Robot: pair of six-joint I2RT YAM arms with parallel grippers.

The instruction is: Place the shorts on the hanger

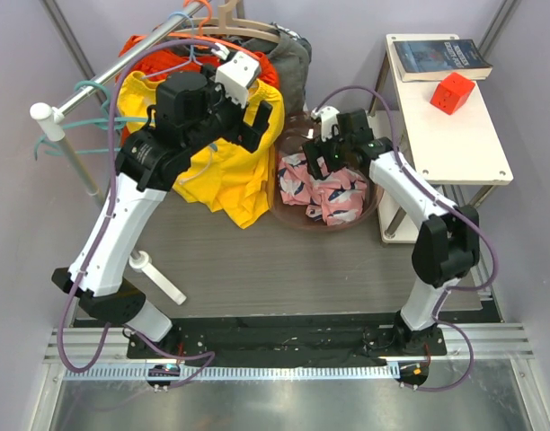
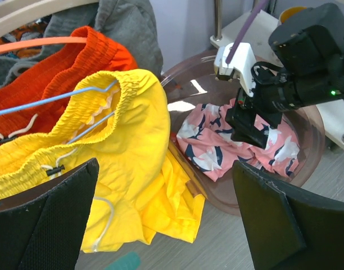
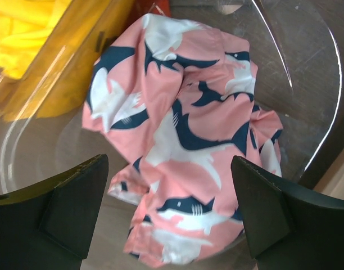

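The right gripper moves down into the bowl onto the middle fold of the pink shorts [image 1: 329, 190] [image 3: 183, 140] below it next, because its open fingers already straddle that fold.
The pink shark-print shorts [image 1: 329, 190] lie crumpled in a clear brownish bowl [image 1: 369, 211] right of centre. My right gripper [image 1: 322, 154] hovers just above them, open and empty. In the right wrist view the shorts [image 3: 183, 140] fill the space between and beyond my open fingers [image 3: 65, 202]. My left gripper [image 1: 243, 133] is open and empty above the yellow shorts. Its view shows the pink shorts [image 2: 208, 149] in the bowl under the right gripper. The teal-green hanger [image 1: 93, 124] hangs on the rail at the far left.
Yellow shorts [image 1: 226, 175] on a thin blue hanger [image 2: 76, 97] drape from the rail [image 1: 122, 63] onto the table, with orange shorts [image 2: 59, 62], a grey garment [image 1: 293, 54] and a wooden hanger [image 1: 243, 27] behind. A white side table [image 1: 455, 135] holds a book and a red cube.
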